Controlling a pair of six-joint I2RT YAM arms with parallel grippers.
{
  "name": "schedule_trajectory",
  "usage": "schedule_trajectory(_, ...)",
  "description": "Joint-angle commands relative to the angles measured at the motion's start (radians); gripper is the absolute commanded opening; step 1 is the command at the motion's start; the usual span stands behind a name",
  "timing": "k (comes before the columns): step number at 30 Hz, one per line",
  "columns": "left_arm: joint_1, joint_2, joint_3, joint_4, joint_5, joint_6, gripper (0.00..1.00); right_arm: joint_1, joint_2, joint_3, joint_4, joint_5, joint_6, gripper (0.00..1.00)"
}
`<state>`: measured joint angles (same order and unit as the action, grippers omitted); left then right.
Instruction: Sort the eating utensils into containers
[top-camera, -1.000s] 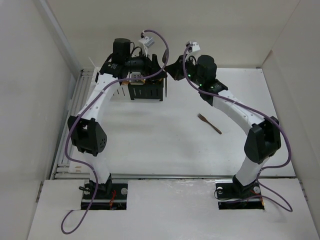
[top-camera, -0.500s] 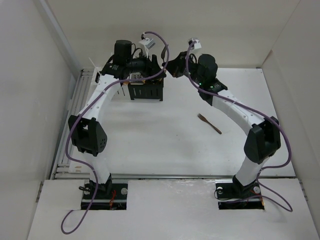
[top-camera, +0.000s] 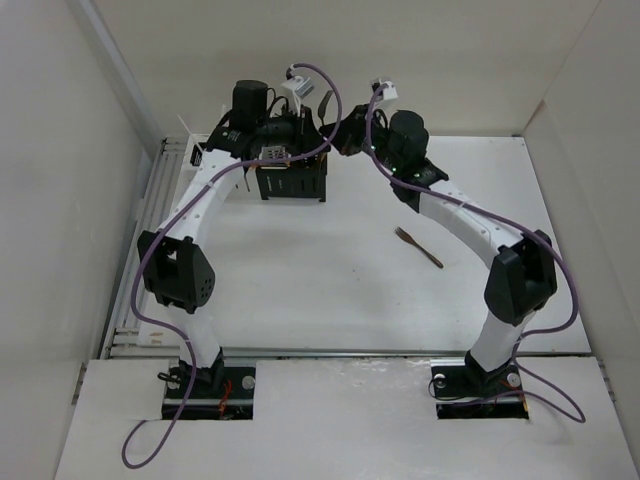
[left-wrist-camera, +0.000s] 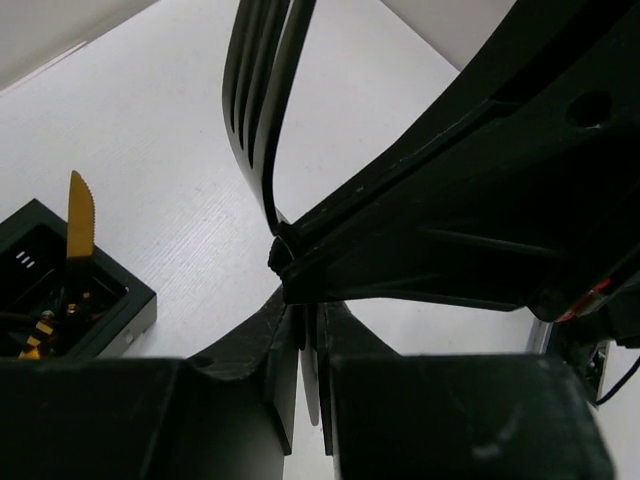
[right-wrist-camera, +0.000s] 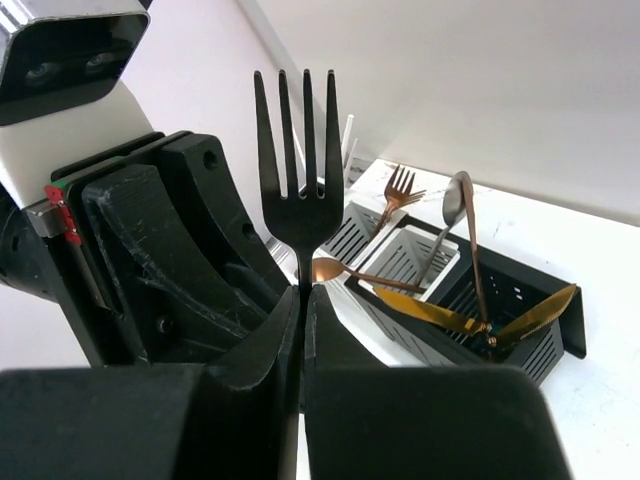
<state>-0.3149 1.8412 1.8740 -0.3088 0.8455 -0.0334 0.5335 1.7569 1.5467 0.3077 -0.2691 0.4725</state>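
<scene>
A copper fork stands in the white caddy, so next I will move my left gripper left in the top view and lower it over there to release the black fork.
A black fork (right-wrist-camera: 301, 170) stands upright, tines up, with my right gripper (right-wrist-camera: 305, 300) shut on its neck. In the left wrist view the same fork (left-wrist-camera: 258, 110) rises past the right gripper's fingers (left-wrist-camera: 450, 200). Below them my left gripper (left-wrist-camera: 306, 335) is shut on the fork's slim handle end. The two grippers meet above the containers (top-camera: 290, 182) at the back of the table. The white caddies (right-wrist-camera: 398, 252) and black caddies (right-wrist-camera: 505, 318) hold a copper fork (right-wrist-camera: 400, 186), a silver spoon (right-wrist-camera: 455, 198), a copper spoon (right-wrist-camera: 335, 270) and gold knives (right-wrist-camera: 432, 312).
A copper fork (top-camera: 418, 247) lies on the white table (top-camera: 330, 290) right of centre. One gold knife (left-wrist-camera: 80, 215) sticks up from a black caddy (left-wrist-camera: 110, 310). White walls enclose the table on three sides. Purple cables (top-camera: 325, 85) arch over both wrists.
My left gripper's jaws have closed from wide open onto the fork's handle. Both wrists have edged slightly toward each other. The right gripper has kept its hold.
</scene>
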Motion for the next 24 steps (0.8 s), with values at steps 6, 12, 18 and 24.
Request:
schedule_trajectory(6, 0.049, -0.046, 0.007, 0.06, -0.38, 0.076, 0.0, -0.004, 0.019, 0.069, 0.07, -0.108, 0.014, 0.78)
schedule_trajectory(12, 0.097, -0.014, 0.077, 0.123, -0.638, 0.173, 0.0, -0.067, -0.016, 0.013, 0.07, -0.099, 0.005, 1.0)
schedule_trajectory(18, 0.157, 0.055, 0.03, 0.401, -0.772, 0.199, 0.0, -0.118, -0.063, -0.057, 0.07, -0.099, -0.049, 1.0)
schedule_trajectory(24, 0.194, 0.122, -0.094, 0.651, -0.81, 0.225, 0.0, -0.158, -0.073, -0.097, 0.059, -0.099, -0.069, 1.0)
